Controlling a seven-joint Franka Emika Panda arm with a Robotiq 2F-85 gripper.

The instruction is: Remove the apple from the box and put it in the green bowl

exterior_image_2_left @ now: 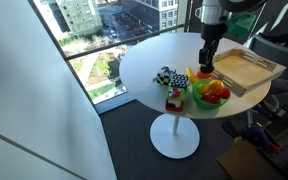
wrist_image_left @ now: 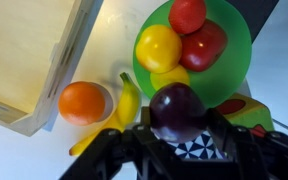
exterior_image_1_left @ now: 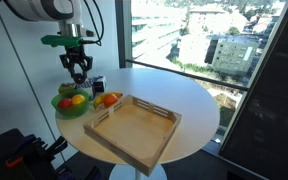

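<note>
I will move my gripper farther over the bowl and down toward that open patch (wrist_image_left: 213,87) to release the plum, because the bowl has bare green beside its red fruits.
In the wrist view my gripper (wrist_image_left: 179,120) is shut on the plum (wrist_image_left: 177,105), a dark maroon round fruit, and holds it above the near edge of the green bowl (wrist_image_left: 240,45). The bowl holds a yellow fruit (wrist_image_left: 158,47) and red fruits (wrist_image_left: 201,42). In both exterior views the gripper (exterior_image_1_left: 79,72) (exterior_image_2_left: 206,68) hangs over the green bowl (exterior_image_1_left: 64,104) (exterior_image_2_left: 200,101), beside the box (exterior_image_1_left: 134,130) (exterior_image_2_left: 250,68), a light wooden tray that lies empty. The box's corner also shows in the wrist view (wrist_image_left: 29,60).
An orange (wrist_image_left: 82,102) and a banana (wrist_image_left: 127,100) lie on the round white table (exterior_image_1_left: 199,105) between box and bowl. A red toy (exterior_image_2_left: 174,98) and a black-and-white patterned object (exterior_image_2_left: 164,76) sit near the bowl. A window stands close behind the table.
</note>
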